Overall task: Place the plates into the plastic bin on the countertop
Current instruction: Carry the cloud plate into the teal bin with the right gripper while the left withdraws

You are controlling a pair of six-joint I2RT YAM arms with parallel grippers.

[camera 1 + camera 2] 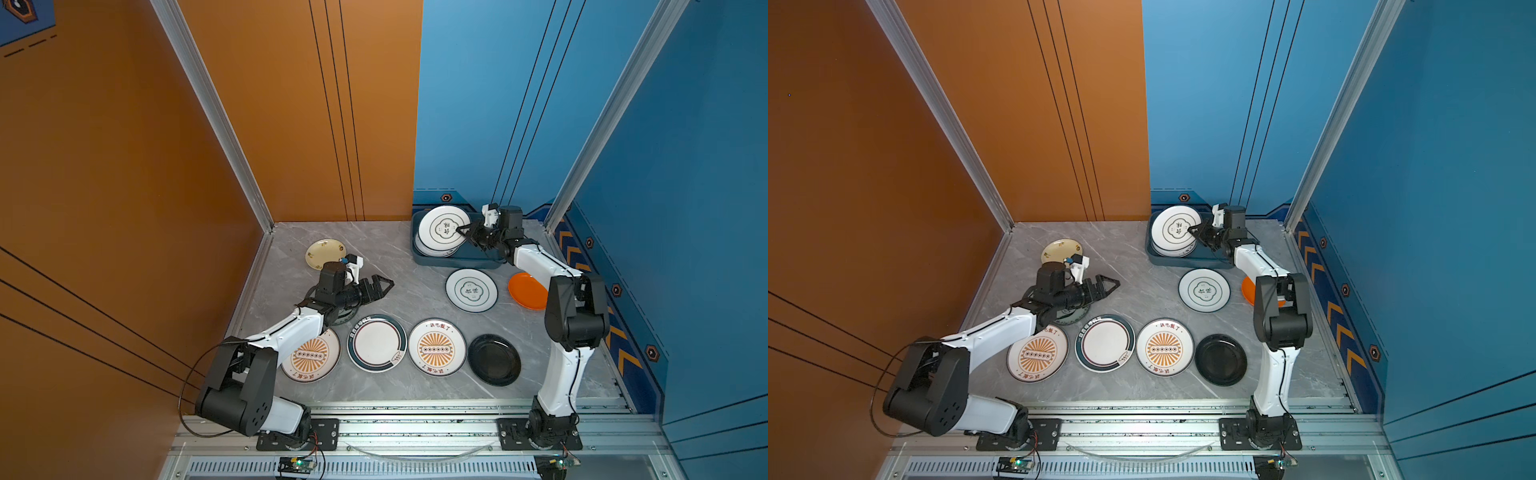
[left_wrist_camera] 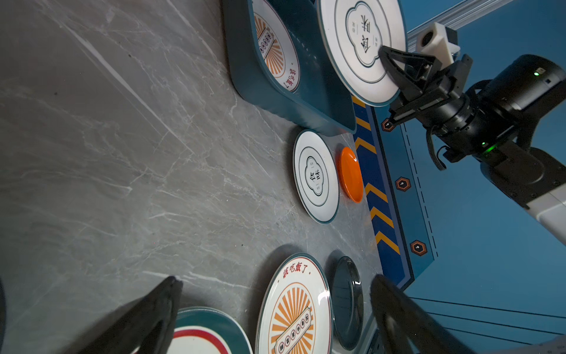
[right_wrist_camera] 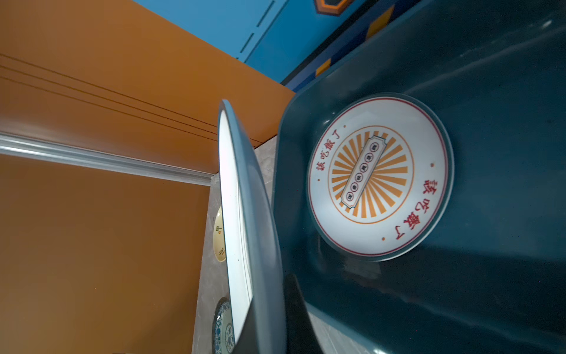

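Note:
I need to lower my right gripper into the plastic bin next and release the white plate's rim over the sunburst plate (image 1: 436,252) (image 3: 380,177), which is below the gripper's fingers.
My right gripper (image 1: 462,230) is shut on the rim of a white plate with a dark ring emblem (image 1: 442,226), holding it tilted over the dark teal plastic bin (image 1: 457,262). In the right wrist view that plate (image 3: 245,214) is edge-on above a sunburst plate (image 3: 379,174) lying flat in the bin (image 3: 459,275). My left gripper (image 1: 384,286) hangs open and empty above bare countertop (image 1: 395,266). Its fingertips (image 2: 174,280) frame a sunburst plate (image 2: 294,312) and a black plate (image 2: 347,303).
On the countertop lie a yellow plate (image 1: 325,253), a sunburst plate (image 1: 309,355), a teal-rimmed plate (image 1: 377,343), another sunburst plate (image 1: 436,347), a black plate (image 1: 494,359), an emblem plate (image 1: 471,289) and an orange plate (image 1: 527,291). A patterned plate (image 1: 345,318) is mostly under my left arm.

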